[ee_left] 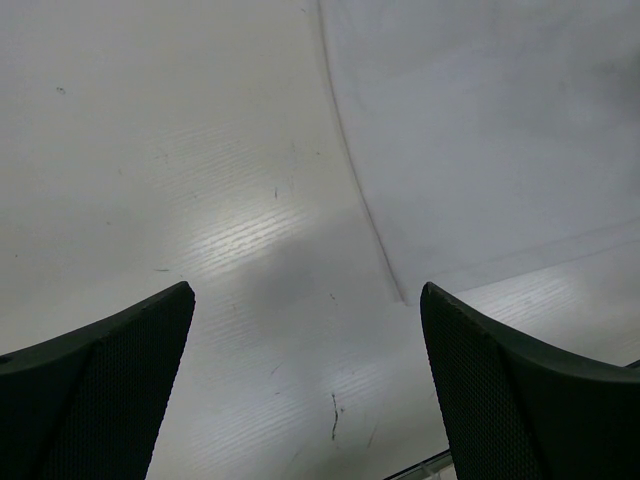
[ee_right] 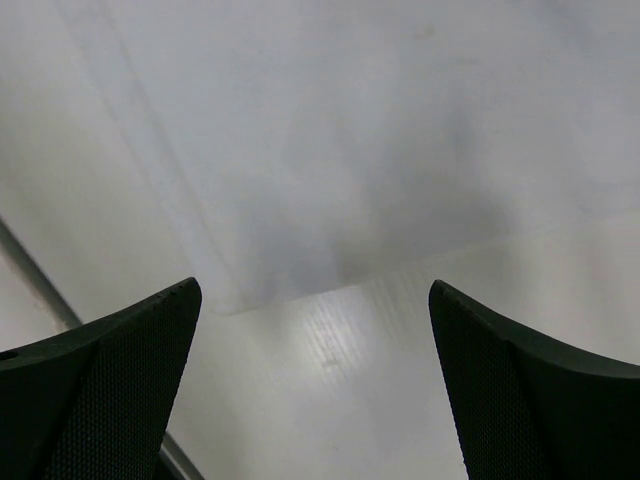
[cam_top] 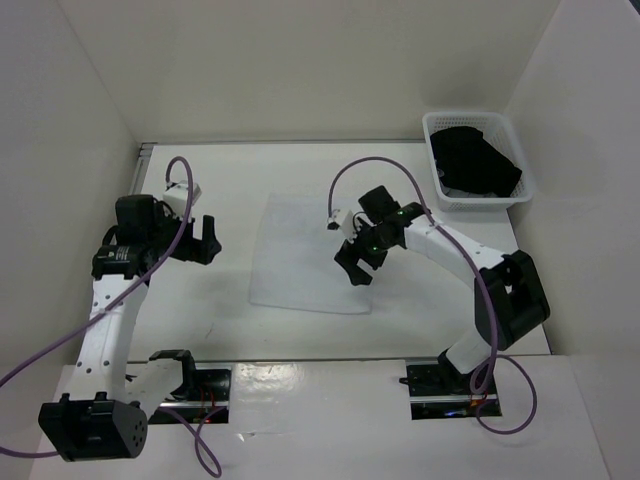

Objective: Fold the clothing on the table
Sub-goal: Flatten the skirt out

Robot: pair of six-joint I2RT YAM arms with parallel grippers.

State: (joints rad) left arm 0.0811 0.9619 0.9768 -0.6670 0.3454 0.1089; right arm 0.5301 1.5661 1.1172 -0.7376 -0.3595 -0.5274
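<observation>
The open fingers of my left gripper are still above bare table, so next they should move outward and down onto the clothing's far corner (cam_top: 272, 197) on their own side.
The white clothing (cam_top: 312, 250) lies spread flat in the middle of the table (cam_top: 200, 320). My left gripper (cam_top: 196, 241) hovers open over bare table, to the left of the clothing and apart from it. In the left wrist view the clothing (ee_left: 500, 130) fills the upper right, with its edge curving down between the fingers (ee_left: 100, 380) of the left gripper (ee_left: 305, 380). My right gripper (cam_top: 356, 268) is open above the clothing's right edge. In the right wrist view a corner of the clothing (ee_right: 330, 140) ends just ahead of the right gripper (ee_right: 315, 385), with nothing between its jaws.
A white lattice basket (cam_top: 436, 128) holding a black garment (cam_top: 480, 160) stands at the back right corner. A metal rail (cam_top: 141, 165) runs along the table's left edge. White walls enclose the table on three sides.
</observation>
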